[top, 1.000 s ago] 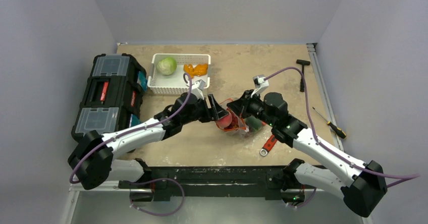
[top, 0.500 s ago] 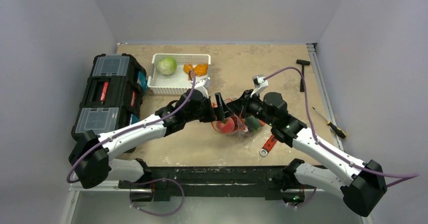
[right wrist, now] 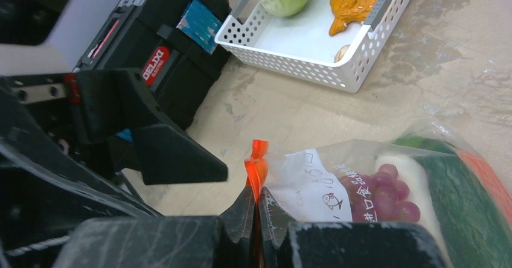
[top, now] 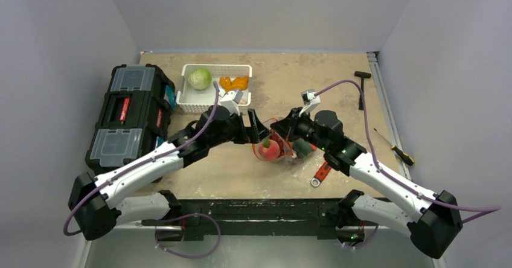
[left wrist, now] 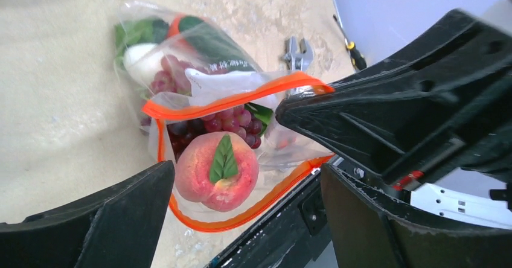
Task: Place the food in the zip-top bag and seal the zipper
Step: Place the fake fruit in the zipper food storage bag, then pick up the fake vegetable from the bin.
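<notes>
My left gripper moves outward and to the left in the top view, then down onto the orange pieces' stub [top: 228, 88] next, as they still lie in the basket.
The clear zip-top bag [top: 288, 150] lies at the table's middle with its mouth held apart. A pink peach [left wrist: 217, 171] with a green leaf sits just inside the mouth, ringed by the orange-red zipper [left wrist: 241, 99]. Dark red grapes [left wrist: 223, 122], a white radish [left wrist: 140, 63] and green pieces lie deeper in the bag. My left gripper [left wrist: 244, 180] stands open just left of the mouth, nothing between its fingers. My right gripper [right wrist: 256, 198] is shut on the zipper [right wrist: 258, 159] at the mouth's upper edge, lifting it.
A white slotted basket [top: 208, 107] behind the left arm holds a green cabbage [top: 199, 78] and orange pieces [top: 234, 83]. A black toolbox [top: 130, 114] stands at the left. A red-handled wrench [top: 321, 174], a screwdriver [top: 393, 147] and a hammer [top: 362, 87] lie at the right.
My left gripper opened and let the peach go into the bag's mouth, then drew back a little to the left. My right gripper kept its hold on the zipper.
</notes>
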